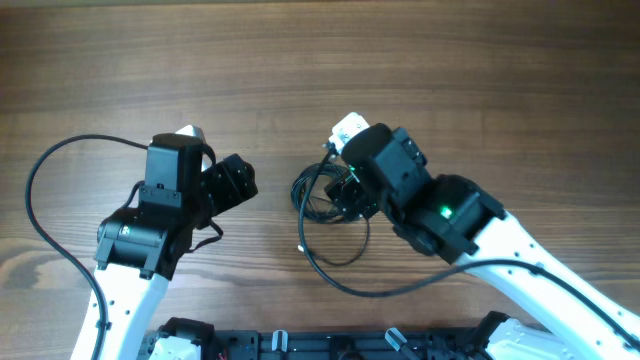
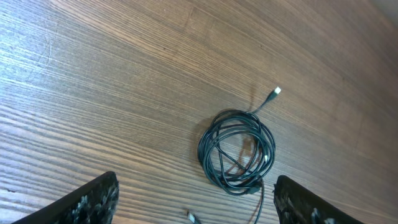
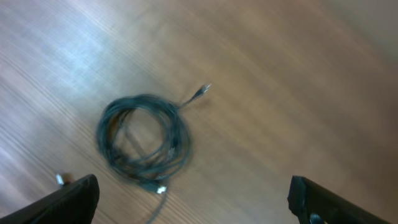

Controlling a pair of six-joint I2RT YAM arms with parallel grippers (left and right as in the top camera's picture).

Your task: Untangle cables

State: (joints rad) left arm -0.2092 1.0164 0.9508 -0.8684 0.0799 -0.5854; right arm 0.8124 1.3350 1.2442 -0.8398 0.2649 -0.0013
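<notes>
My right gripper should go down onto the piece of cable at the coil's side (image 3: pixel 184 143) by the plug pointing away, because that side of the coil is below its open fingers.
The cables are a small coil of thin black wire (image 1: pixel 312 196) on the wooden table, partly hidden under my right arm in the overhead view. A loose strand (image 1: pixel 335 258) loops out below it, with a tiny plug (image 1: pixel 301 247) at its end. In the left wrist view the coil (image 2: pixel 236 149) lies ahead between the fingers, one plug (image 2: pixel 276 91) pointing away, another (image 2: pixel 191 216) near the frame's bottom. The blurred right wrist view shows the coil (image 3: pixel 143 138) to the left. My left gripper (image 2: pixel 193 205) is open and empty. My right gripper (image 3: pixel 193 202) is open and empty above the table.
Thicker black arm cables hang above the table: one curves round the left arm (image 1: pixel 40 215), one loops out from the right arm (image 1: pixel 400 290). A black base rail (image 1: pixel 300 345) lies along the front edge. Bare wooden tabletop (image 1: pixel 300 60) stretches behind both arms.
</notes>
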